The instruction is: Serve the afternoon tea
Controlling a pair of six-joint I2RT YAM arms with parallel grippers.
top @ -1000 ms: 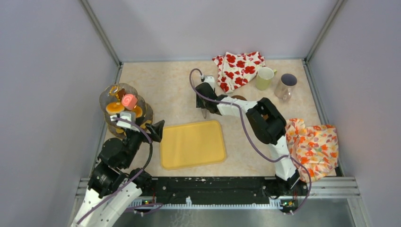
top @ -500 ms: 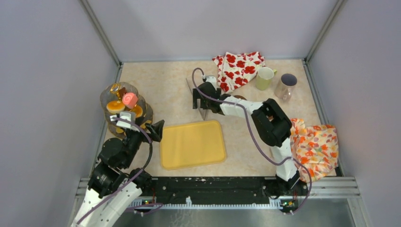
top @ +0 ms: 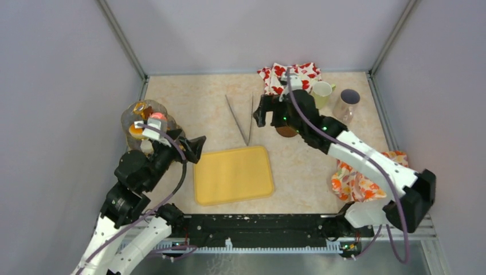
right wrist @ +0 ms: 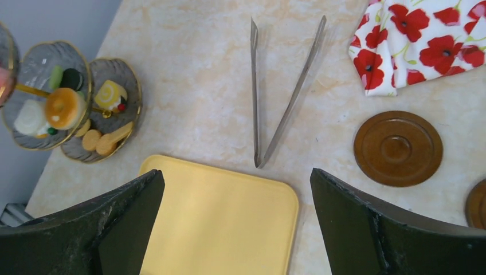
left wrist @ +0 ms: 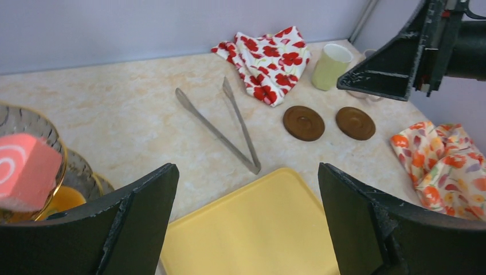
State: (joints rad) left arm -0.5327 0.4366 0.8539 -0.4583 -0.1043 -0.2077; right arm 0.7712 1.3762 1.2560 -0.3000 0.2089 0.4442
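The open right gripper goes to the right in the top view and down to the greyish mug's near side next, as the greyish mug stands that way.
The toy sweets sit on a tiered glass stand (top: 143, 117) at the left edge: a pink swirl roll (left wrist: 23, 169), an orange tart (right wrist: 64, 107), a yellow swirl roll (right wrist: 110, 94) and round biscuits (right wrist: 94, 140). At the back right stand the pale-yellow mug (top: 321, 93) and the greyish mug (top: 347, 103). My left gripper (top: 188, 149) is open and empty, just right of the stand. My right gripper (top: 269, 114) hangs open and empty above the table, right of the metal tongs (top: 242, 119). In the wrist views the left gripper (left wrist: 246, 169) and right gripper (right wrist: 236, 173) hold nothing.
A yellow tray (top: 232, 175) lies at the near centre. The tongs lie spread in a V behind it. Two brown coasters (left wrist: 304, 122) (left wrist: 355, 122) sit right of the tongs. A red-flowered cloth (top: 289, 77) is at the back, an orange-flowered cloth (top: 367, 177) at the right.
My right gripper opened, let go of the tongs and rose back to the right; the tongs now lie spread on the table. The left arm shifted slightly forward.
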